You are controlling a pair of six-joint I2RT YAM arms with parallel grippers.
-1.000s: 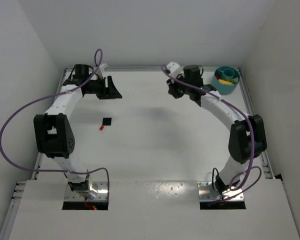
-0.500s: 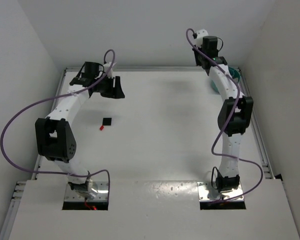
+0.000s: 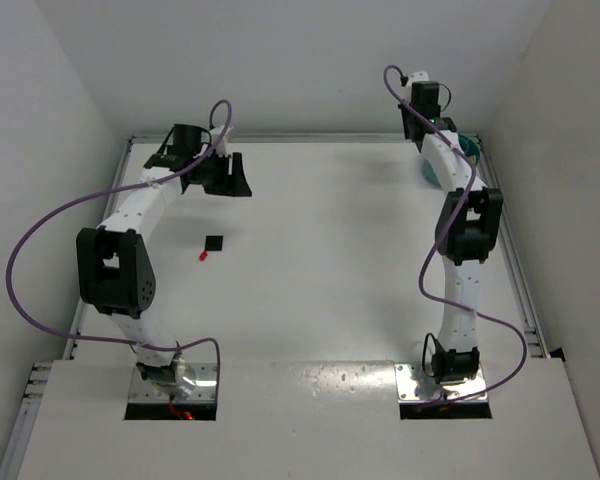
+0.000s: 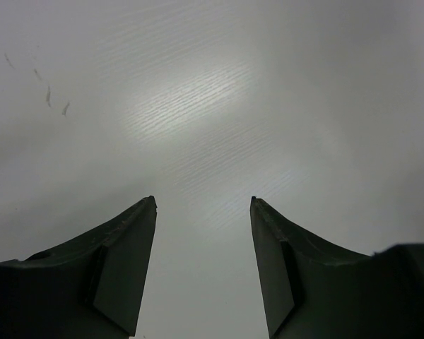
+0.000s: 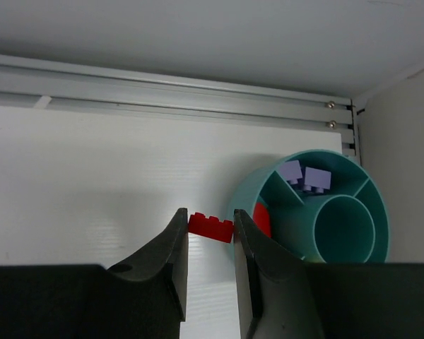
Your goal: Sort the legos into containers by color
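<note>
Next, my right gripper needs to shift to its right in the wrist view, lower and release the matching lego, since the red piece's compartment [image 5: 262,219] lies below and that way.
My right gripper [image 5: 209,217] is shut on a red lego [image 5: 210,227], held above the table just left of the round teal bowl [image 5: 265,185]. In the right wrist view two purple legos [image 5: 305,175] lie in one compartment and a red piece [image 5: 261,217] in another. In the top view the right gripper [image 3: 421,100] is raised at the far right and the arm hides most of the bowl [image 3: 468,147]. A black lego [image 3: 214,243] and a small red lego [image 3: 203,256] lie on the table left of centre. My left gripper [image 3: 226,178] is open and empty, and its wrist view [image 4: 203,206] shows only bare table.
Aluminium rails [image 5: 162,83] run along the far edge of the table behind the bowl. A side rail [image 3: 506,240] lines the right edge. White walls enclose the table on three sides.
My right arm has swung from the table's middle back to the far right corner and risen beside the bowl. The left gripper has shifted slightly right.
</note>
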